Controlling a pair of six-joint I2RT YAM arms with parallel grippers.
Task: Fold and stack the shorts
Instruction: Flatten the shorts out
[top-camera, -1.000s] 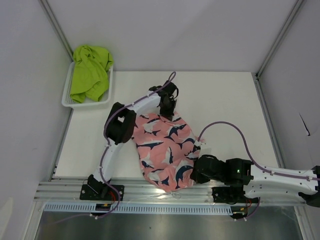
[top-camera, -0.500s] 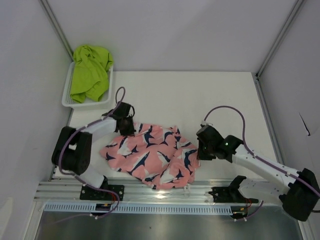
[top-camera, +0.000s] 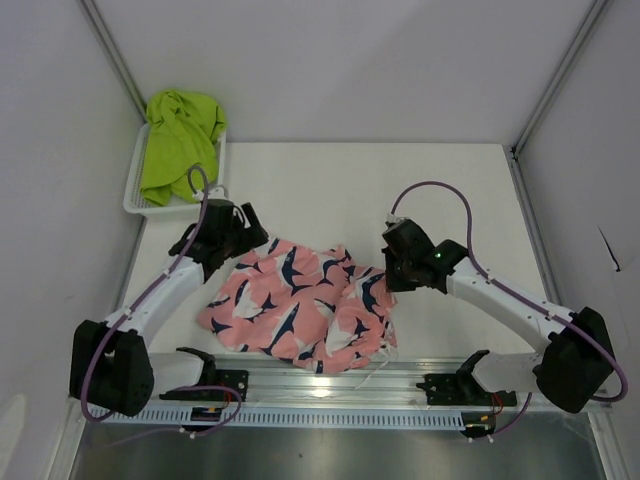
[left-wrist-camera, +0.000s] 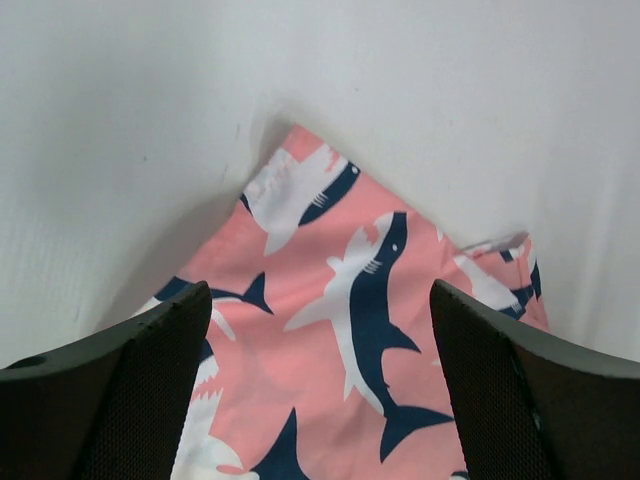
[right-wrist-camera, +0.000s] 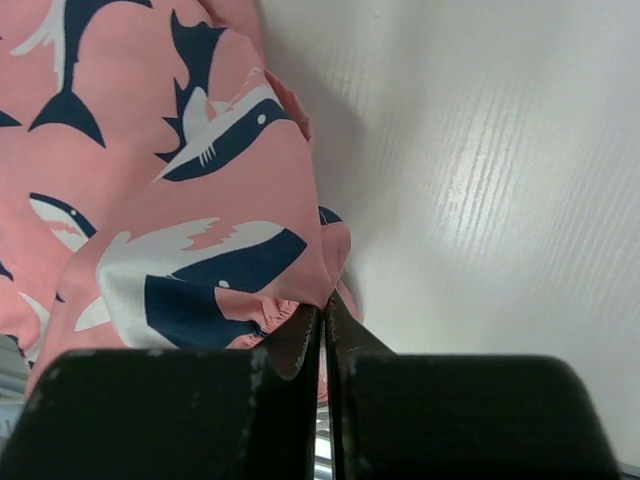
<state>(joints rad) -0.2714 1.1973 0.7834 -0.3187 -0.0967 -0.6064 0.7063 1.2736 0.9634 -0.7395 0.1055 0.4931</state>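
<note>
Next, my left gripper lowers its spread fingers around the pink shorts' far corner by the basket, since that corner lies below, clear against bare tabletop.
The pink shorts (top-camera: 296, 312) with navy-and-white sharks lie rumpled near the table's front edge. My left gripper (top-camera: 236, 233) hovers open just over their far-left corner; in the left wrist view the fabric (left-wrist-camera: 335, 330) lies flat between the spread fingers (left-wrist-camera: 160, 385) and nothing is held. My right gripper (top-camera: 389, 277) is shut on the right edge of the pink shorts (right-wrist-camera: 180, 200), pinching a fold at its fingertips (right-wrist-camera: 325, 305) and holding it slightly lifted. The lime green shorts (top-camera: 178, 140) are bunched in the white basket (top-camera: 136, 206) at the far left.
The basket sits at the table's far-left corner, close behind my left gripper. Metal frame posts (top-camera: 120, 60) rise along both sides. The aluminium rail (top-camera: 320, 385) with the arm bases runs along the near edge, just below the shorts' hem.
My left gripper swept left with the shorts' corner, then opened and let it go. My right gripper carried the other edge away from the rail, so the shorts now lie spread sideways.
</note>
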